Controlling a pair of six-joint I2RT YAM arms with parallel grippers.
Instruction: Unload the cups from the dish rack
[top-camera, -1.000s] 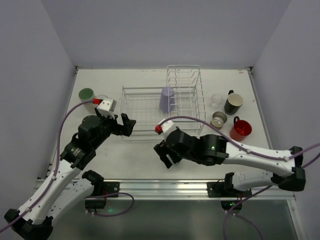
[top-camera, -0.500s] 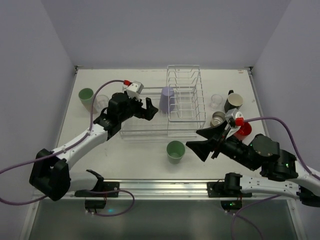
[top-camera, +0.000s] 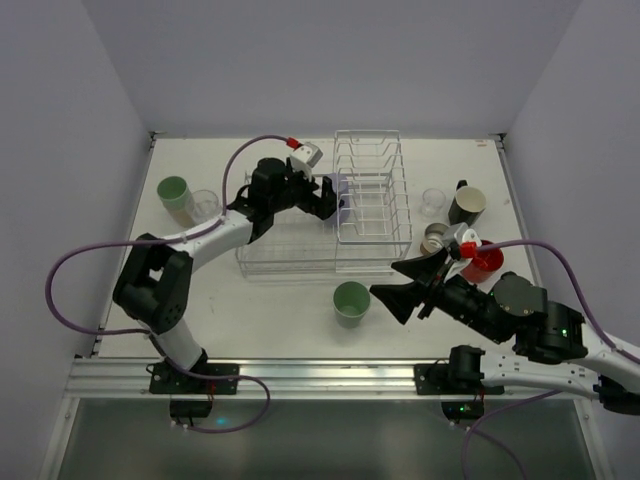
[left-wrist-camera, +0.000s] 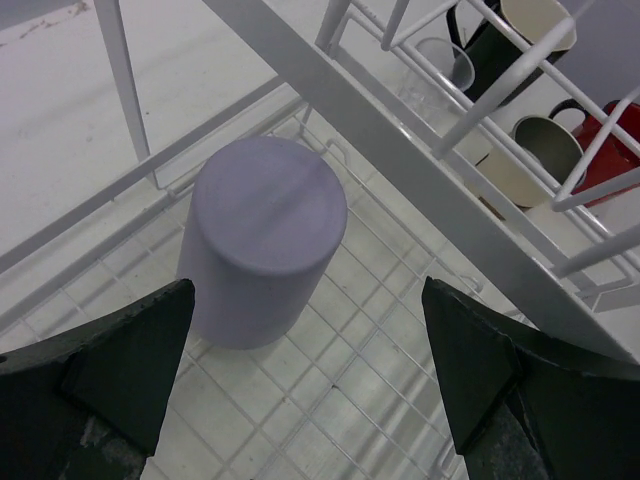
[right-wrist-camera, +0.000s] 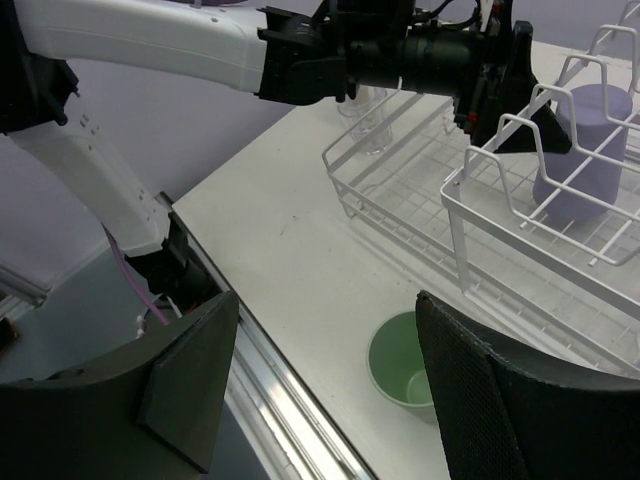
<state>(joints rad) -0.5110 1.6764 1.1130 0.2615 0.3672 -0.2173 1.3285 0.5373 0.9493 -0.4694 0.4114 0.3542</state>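
My left gripper is going to reach farther away from my base first, so that its fingers can get around the sides of the lavender cup.
A lavender cup stands upside down in the basket part of the white dish rack. My left gripper is open and reaches into the rack. In the left wrist view the cup sits just ahead of the gripper, nearer its left finger and untouched. My right gripper is open and empty, to the right of an upright pale green cup on the table in front of the rack. The right wrist view shows that cup, the rack and the lavender cup.
A second green cup and a clear glass stand left of the rack. To its right are a clear glass, a black mug, a small tan cup and a red mug. The tall divider section stands beside the lavender cup.
My left gripper has swung from the table's left side over the rack to the lavender cup. My right gripper has drawn back right, and the green cup now stands alone on the table.
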